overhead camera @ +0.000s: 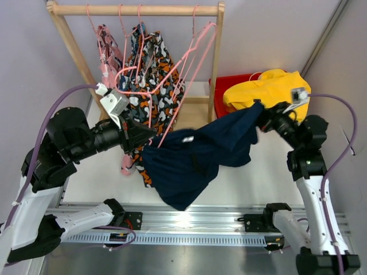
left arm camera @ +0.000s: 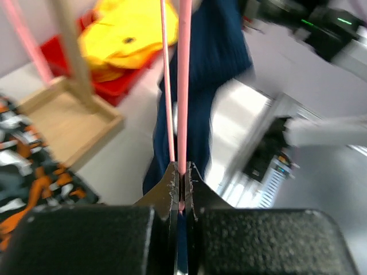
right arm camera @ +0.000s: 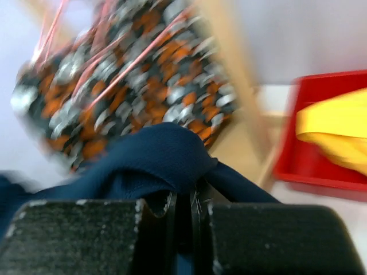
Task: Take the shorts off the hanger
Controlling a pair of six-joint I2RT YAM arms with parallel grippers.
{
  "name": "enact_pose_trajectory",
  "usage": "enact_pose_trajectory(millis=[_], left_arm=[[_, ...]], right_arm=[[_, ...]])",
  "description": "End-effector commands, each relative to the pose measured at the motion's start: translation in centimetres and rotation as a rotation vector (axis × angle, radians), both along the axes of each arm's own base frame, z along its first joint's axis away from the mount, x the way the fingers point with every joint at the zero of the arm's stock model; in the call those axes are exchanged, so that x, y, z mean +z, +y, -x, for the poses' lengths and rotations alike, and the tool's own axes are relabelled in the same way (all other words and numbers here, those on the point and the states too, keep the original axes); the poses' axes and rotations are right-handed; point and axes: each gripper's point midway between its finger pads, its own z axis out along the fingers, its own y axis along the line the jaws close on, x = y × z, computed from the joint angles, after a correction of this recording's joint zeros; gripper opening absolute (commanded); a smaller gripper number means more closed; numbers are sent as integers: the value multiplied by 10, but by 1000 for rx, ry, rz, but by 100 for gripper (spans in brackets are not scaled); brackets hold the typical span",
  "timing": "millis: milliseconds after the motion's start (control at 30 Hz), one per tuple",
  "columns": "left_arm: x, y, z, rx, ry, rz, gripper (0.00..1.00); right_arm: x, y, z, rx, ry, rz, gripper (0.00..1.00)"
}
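Observation:
My right gripper carries the navy shorts outward over the red bin next and releases them, since that bin already holds the yellow shorts (overhead camera: 266, 87).
The navy shorts (overhead camera: 198, 154) hang stretched between my two grippers above the table. My right gripper (overhead camera: 262, 113) is shut on one end of the navy shorts (right arm camera: 160, 154). My left gripper (overhead camera: 150, 135) is shut on the thin pink hanger (overhead camera: 189, 80), whose bar runs up from between my jaws (left arm camera: 183, 86). The navy shorts (left arm camera: 215, 63) show behind the hanger bar. The yellow shorts (overhead camera: 266, 87) lie in the red bin (overhead camera: 221, 94). The orange-black-white camouflage shorts (overhead camera: 155, 69) and the pink marked shorts (overhead camera: 106, 46) hang on the rack.
The wooden clothes rack (overhead camera: 137, 10) stands at the back with several pink hangers. Its wooden base (left arm camera: 69, 123) lies near my left gripper. The red bin (right arm camera: 321, 137) sits at the right. A metal rail (overhead camera: 189, 220) runs along the near edge.

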Motion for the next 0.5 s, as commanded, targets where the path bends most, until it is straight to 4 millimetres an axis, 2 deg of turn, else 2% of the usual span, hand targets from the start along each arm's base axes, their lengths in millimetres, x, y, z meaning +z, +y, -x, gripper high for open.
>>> enact_pose_trajectory(millis=[0,67,133,167,267,300,367,433,467], left_arm=[[10,11,-47,238,-53,5,0],[11,8,-73,330,-62,-1,0],[20,4,-85,366,-80,37,0],[18,-2,-91,368,-72,36,0],[20,-10,-98,365,-56,46,0],[10,-15,-101,359,-34,19,0],[-8,-19,-104,358,1,-14,0],[-15,-17,-101,359,15,-15,0],[-32,-17,-101,361,40,-42,0]], right_arm=[[22,47,33,136,-198,158,0],[14,59,40,188,-169,182,0],[13,66,47,236,-162,188,0],[14,70,51,265,-166,191,0],[26,57,44,173,-180,194,0],[31,51,39,127,-184,199,0],[58,31,17,-23,-212,218,0],[80,12,-5,-143,-216,238,0],[108,7,-19,-178,-248,234,0]])
